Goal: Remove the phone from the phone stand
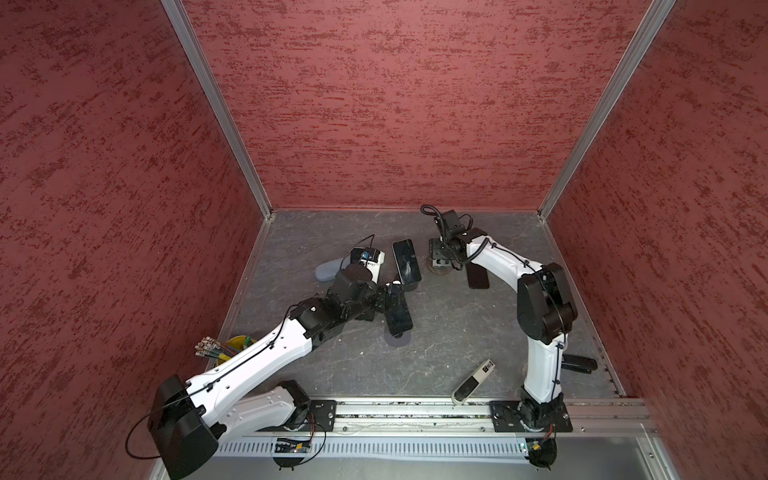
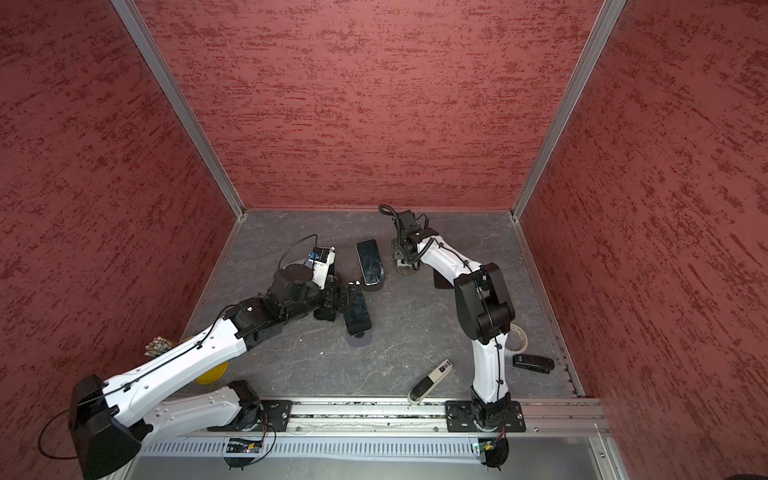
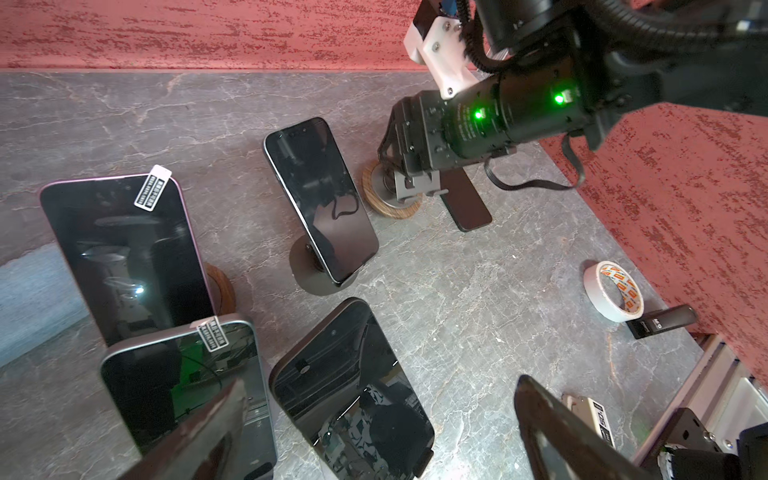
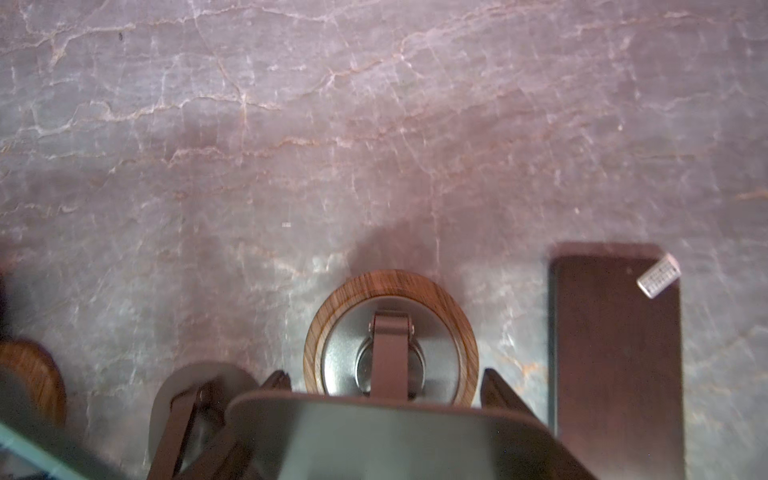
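My right gripper moves outward with the wood-rimmed phone stand onto the empty bare tabletop toward the back wall [image 4: 412, 228] next and releases the stand's plate there.
A black phone [image 3: 353, 390] leans on a phone stand with a grey round base [image 1: 398, 338]. My left gripper [image 3: 381, 380] is open, one finger on each side of this phone and apart from it; in both top views it sits at mid table [image 1: 392, 299] [image 2: 353, 299]. My right gripper [image 4: 385, 374] is at the back, shut on the bare grey plate [image 4: 395, 436] of a wood-rimmed phone stand [image 4: 390, 291] [image 1: 440, 269]. A dark phone [image 4: 615, 361] with a white sticker lies flat on the table beside that stand.
Three more phones stand on stands: a pink-edged one [image 3: 124, 257], a silver one [image 3: 183, 395] and a black one [image 3: 322, 203]. A tape roll [image 3: 615, 291], a black stapler [image 1: 577, 363], a white-and-black device [image 1: 473, 382] and a yellow pen cup [image 1: 232, 349] lie around. Red walls enclose three sides.
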You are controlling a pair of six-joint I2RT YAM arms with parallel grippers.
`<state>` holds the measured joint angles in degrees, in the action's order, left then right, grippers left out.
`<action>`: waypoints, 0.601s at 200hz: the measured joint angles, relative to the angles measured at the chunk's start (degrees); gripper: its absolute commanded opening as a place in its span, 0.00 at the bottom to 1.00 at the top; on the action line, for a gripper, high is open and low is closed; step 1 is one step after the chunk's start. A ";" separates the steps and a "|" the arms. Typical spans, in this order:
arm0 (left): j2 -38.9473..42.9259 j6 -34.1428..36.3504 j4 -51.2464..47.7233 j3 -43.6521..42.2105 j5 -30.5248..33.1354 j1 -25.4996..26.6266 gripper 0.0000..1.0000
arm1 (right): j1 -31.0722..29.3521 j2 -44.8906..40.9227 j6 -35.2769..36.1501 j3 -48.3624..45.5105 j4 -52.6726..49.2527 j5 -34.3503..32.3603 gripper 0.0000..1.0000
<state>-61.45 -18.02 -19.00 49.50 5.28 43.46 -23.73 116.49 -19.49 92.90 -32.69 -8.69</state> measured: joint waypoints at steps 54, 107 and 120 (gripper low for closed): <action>0.07 0.70 -0.44 0.00 1.29 0.00 0.99 | 2.16 6.49 1.36 6.93 -0.22 0.66 0.62; 0.07 0.96 -0.52 0.00 1.86 0.00 1.00 | 3.56 10.34 2.45 13.62 -1.44 0.68 0.62; 0.07 0.98 -0.52 0.00 1.97 0.00 1.00 | 3.65 11.28 2.78 15.19 -1.55 0.57 0.63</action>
<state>-61.39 -17.04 -19.53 49.50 7.25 43.46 -20.08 127.76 -16.71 108.09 -34.24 -8.12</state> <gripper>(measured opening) 0.995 0.701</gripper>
